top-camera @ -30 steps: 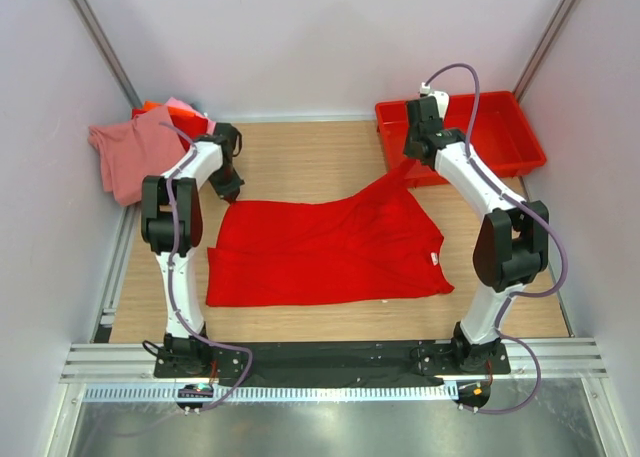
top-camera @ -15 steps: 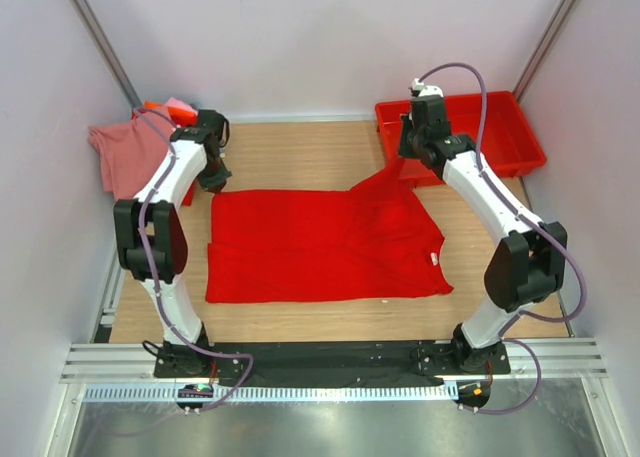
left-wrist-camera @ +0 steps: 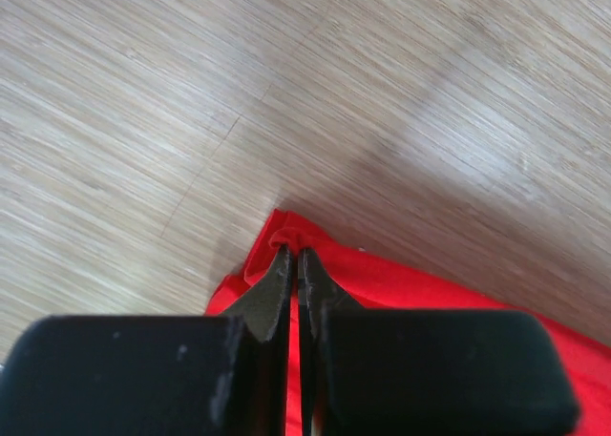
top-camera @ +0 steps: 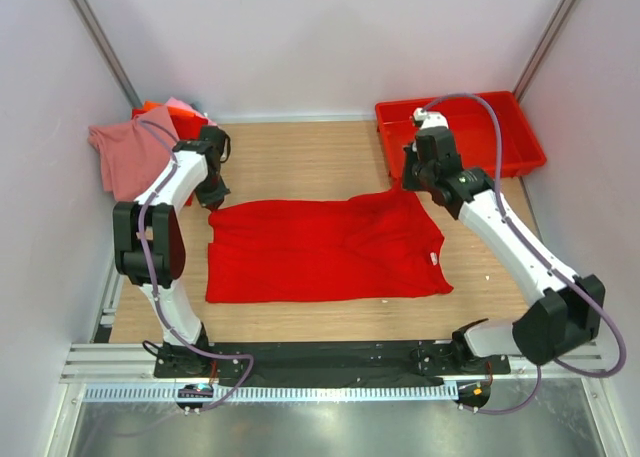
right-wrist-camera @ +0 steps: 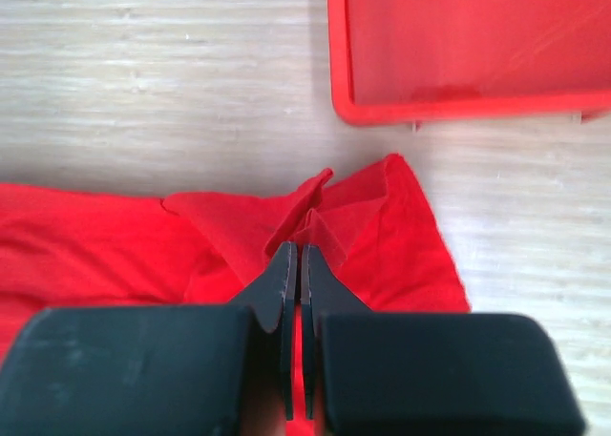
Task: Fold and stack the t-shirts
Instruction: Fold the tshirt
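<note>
The right gripper next draws the bunched fold back from the tray's near edge and over the red t-shirt, whose body lies spread nearer my base.
A bright red t-shirt (top-camera: 325, 249) lies spread across the middle of the wooden table. My left gripper (top-camera: 212, 199) is shut on its far left corner (left-wrist-camera: 286, 234), low over the table. My right gripper (top-camera: 410, 182) is shut on a bunched fold at its far right corner (right-wrist-camera: 329, 212), just in front of the tray. A dusty pink shirt (top-camera: 128, 152) hangs over the far left edge, with orange and red cloth (top-camera: 165, 112) behind it.
A rigid red plastic tray (top-camera: 520, 127) stands at the far right; its near rim shows in the right wrist view (right-wrist-camera: 458, 107). Grey walls close in on three sides. A metal rail (top-camera: 320, 362) runs along the near edge by the arm bases.
Both grippers have come down and nearer with the shirt's far corners. The raised right peak of cloth has dropped, and the shirt now lies flatter.
</note>
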